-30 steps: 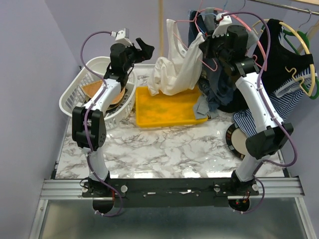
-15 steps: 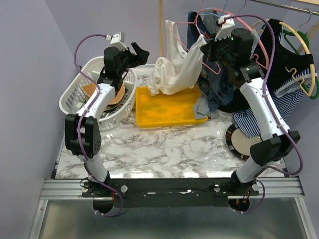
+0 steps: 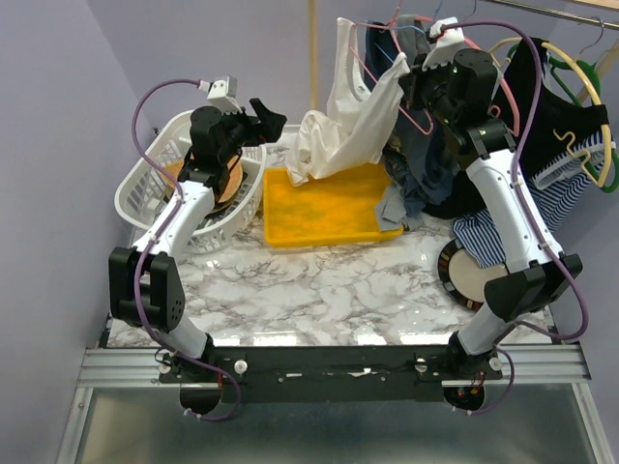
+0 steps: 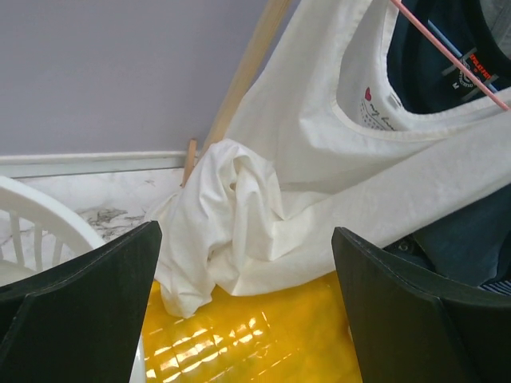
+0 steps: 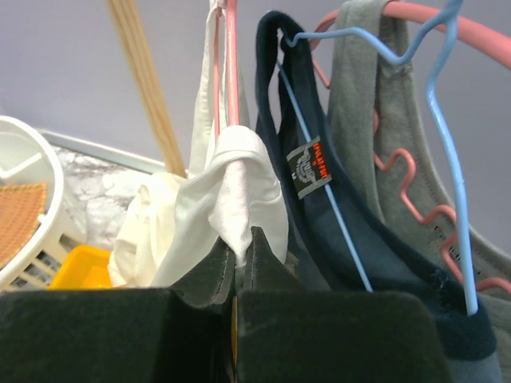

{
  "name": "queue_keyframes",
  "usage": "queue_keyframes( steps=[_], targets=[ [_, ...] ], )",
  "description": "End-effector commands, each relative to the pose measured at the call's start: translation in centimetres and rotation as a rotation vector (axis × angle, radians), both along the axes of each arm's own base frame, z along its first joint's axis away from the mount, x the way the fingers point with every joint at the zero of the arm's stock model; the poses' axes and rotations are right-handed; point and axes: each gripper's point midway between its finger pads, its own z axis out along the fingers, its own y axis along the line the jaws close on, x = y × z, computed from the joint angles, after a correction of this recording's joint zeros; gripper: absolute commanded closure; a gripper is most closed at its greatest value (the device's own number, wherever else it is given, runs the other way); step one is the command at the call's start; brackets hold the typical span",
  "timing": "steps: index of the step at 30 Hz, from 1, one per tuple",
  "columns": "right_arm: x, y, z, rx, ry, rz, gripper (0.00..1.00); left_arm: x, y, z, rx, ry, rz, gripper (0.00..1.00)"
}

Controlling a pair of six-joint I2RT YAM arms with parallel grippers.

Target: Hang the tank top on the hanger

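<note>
Next, my right gripper eases outward and releases the strap there, since the slim pink wire hanger outward of that gripper already runs into the strap's fold.
The off-white tank top [image 3: 350,121] hangs from its upper strap, and its lower part is bunched over the back edge of the yellow tray [image 3: 324,213]. My right gripper [image 3: 410,85] is shut on a fold of the strap [image 5: 239,179], held high among the hung clothes. The slim pink wire hanger [image 3: 418,121] runs beside the strap [image 5: 231,56] and crosses the neck opening [image 4: 447,49]. My left gripper [image 3: 263,114] is open and empty, above the basket's edge, left of the tank top [image 4: 319,159]. Its fingers [image 4: 80,303] frame the tray.
A white laundry basket [image 3: 145,179] sits at the left. A wooden pole [image 3: 312,53] stands behind the tray. Dark tops, a thick pink plastic hanger [image 3: 488,53], a blue wire hanger [image 5: 447,120] and a yellow hanger [image 3: 590,87] crowd the back right.
My right gripper has raised the strap higher and a little right. My left arm has swung left and to the front, away from the tank top, toward the basket.
</note>
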Motion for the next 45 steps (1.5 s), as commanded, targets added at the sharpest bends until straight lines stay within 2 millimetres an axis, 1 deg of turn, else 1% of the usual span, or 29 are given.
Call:
queue_keyframes(
  steps=[1,3,7,12,13,15,16,18,19,21,22,24,26,28,29,30,31,33,34,35,36,37,38,40,41,42,43,44,45],
  targets=[
    [1.9,-1.1,3.6,0.016,-0.124,-0.095,1.00,-2.3,0.4,1.5,0.020,-0.056,-0.025,0.01],
    [2.4,-1.2,3.3,0.013,-0.125,-0.110,1.00,-3.0,0.6,1.9,0.027,-0.072,-0.024,0.01],
    [3.2,-1.5,2.9,0.005,-0.130,-0.133,0.99,-4.0,0.8,1.5,0.034,-0.066,-0.025,0.01],
    [4.6,-1.6,1.3,-0.018,-0.110,-0.161,1.00,-5.4,0.7,1.0,0.026,-0.056,-0.045,0.01],
    [4.9,-1.4,0.5,-0.027,-0.098,-0.161,1.00,-5.6,0.7,0.3,0.030,-0.042,-0.047,0.01],
    [5.3,-1.3,-0.1,-0.029,-0.088,-0.161,1.00,-6.2,0.8,0.3,0.033,-0.042,-0.047,0.01],
    [5.3,-1.4,0.0,-0.030,-0.091,-0.164,1.00,-6.5,0.9,-0.5,0.039,-0.029,-0.047,0.01],
    [5.6,-1.5,-0.2,-0.026,-0.090,-0.174,1.00,-7.2,1.0,-0.7,0.044,-0.028,-0.052,0.01],
    [5.7,-1.4,-0.1,-0.017,-0.092,-0.176,1.00,-7.5,1.0,-1.4,0.047,-0.014,-0.057,0.01],
    [5.8,-1.2,-0.1,-0.007,-0.091,-0.174,1.00,-8.3,1.1,-1.5,0.051,-0.016,-0.059,0.01],
    [5.9,-1.3,0.0,0.000,-0.090,-0.172,1.00,-8.6,1.1,-2.5,0.054,0.002,-0.062,0.01],
    [5.7,-0.9,-0.3,0.000,-0.077,-0.152,0.99,-9.4,1.3,-2.8,0.067,0.002,-0.063,0.01],
    [5.4,-0.5,-1.1,-0.009,-0.060,-0.120,0.98,-10.0,1.5,-3.8,0.090,0.014,-0.064,0.01],
    [4.7,-0.3,-1.0,-0.018,-0.059,-0.096,0.91,-10.7,1.7,-4.5,0.106,0.028,-0.067,0.01],
    [4.2,0.0,-1.3,-0.026,-0.051,-0.070,0.82,-11.0,1.7,-4.7,0.114,0.032,-0.070,0.01],
    [3.8,0.1,-1.2,-0.032,-0.051,-0.057,0.77,-11.4,1.8,-4.8,0.126,0.035,-0.074,0.01],
    [2.7,0.0,0.1,-0.032,-0.076,-0.045,0.66,-11.7,1.9,-5.3,0.135,0.043,-0.075,0.01],
    [1.8,-0.1,0.0,-0.045,-0.074,-0.030,0.54,-12.3,2.2,-5.4,0.147,0.047,-0.069,0.01],
    [0.6,-0.6,1.4,-0.043,-0.104,-0.030,0.50,-12.6,2.3,-5.8,0.152,0.056,-0.067,0.01],
    [-0.1,-0.3,1.7,-0.045,-0.112,-0.005,0.36,-12.7,2.5,-5.9,0.158,0.062,-0.061,0.01],
    [-0.8,-0.5,2.3,-0.045,-0.122,-0.002,0.34,-13.2,2.6,-6.0,0.165,0.070,-0.060,0.01],
    [-1.3,-0.7,2.3,-0.055,-0.124,-0.002,0.27,-13.3,2.8,-6.3,0.173,0.078,-0.053,0.01],
    [-2.8,-1.1,3.8,-0.048,-0.156,0.004,0.25,-13.5,2.9,-6.3,0.174,0.078,-0.049,0.01],
    [-4.1,-1.4,4.1,-0.058,-0.159,0.010,0.17,-14.2,3.3,-6.4,0.167,0.086,-0.028,0.01],
    [-5.9,-1.9,5.6,-0.053,-0.191,0.018,0.10,-14.3,3.6,-6.3,0.165,0.082,-0.017,0.01],
    [-6.9,-1.9,5.7,-0.059,-0.191,0.036,0.09,-14.9,3.8,-5.8,0.156,0.076,-0.006,0.01],
    [-7.8,-2.0,5.4,-0.088,-0.192,0.052,0.07,-15.2,4.0,-6.0,0.147,0.085,0.007,0.01],
    [-9.0,-1.7,5.4,-0.099,-0.198,0.095,0.01,-15.4,4.3,-5.6,0.137,0.083,0.023,0.01],
    [-11.7,-2.3,7.1,-0.101,-0.250,0.107,0.00,-16.2,4.2,-4.7,0.132,0.056,0.014,0.01]
  ],
)
